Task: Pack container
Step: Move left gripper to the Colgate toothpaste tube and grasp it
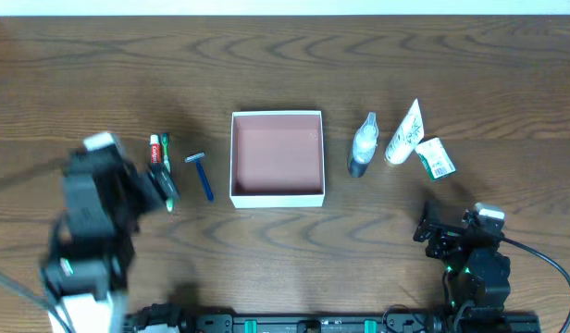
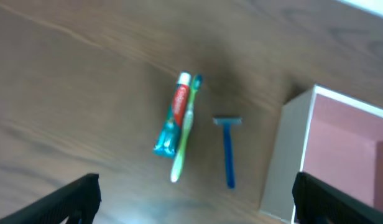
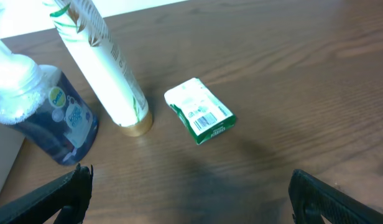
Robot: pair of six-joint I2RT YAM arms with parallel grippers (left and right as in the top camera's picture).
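Note:
My left gripper lowers outward to the red part by the cap of the toothpaste tube next.
The container is a square white box with a reddish-brown inside at the table's middle; its left wall shows in the left wrist view. It holds nothing. Left of it lie a toothpaste tube, a green toothbrush and a blue razor, also in the left wrist view: toothpaste, toothbrush, razor. My left gripper is open above them, holding nothing. My right gripper is open and empty, near the front right.
Right of the box lie a blue bottle with a white cap, a white tube with a gold cap and a small green-and-white carton. The right wrist view shows the bottle, tube and carton.

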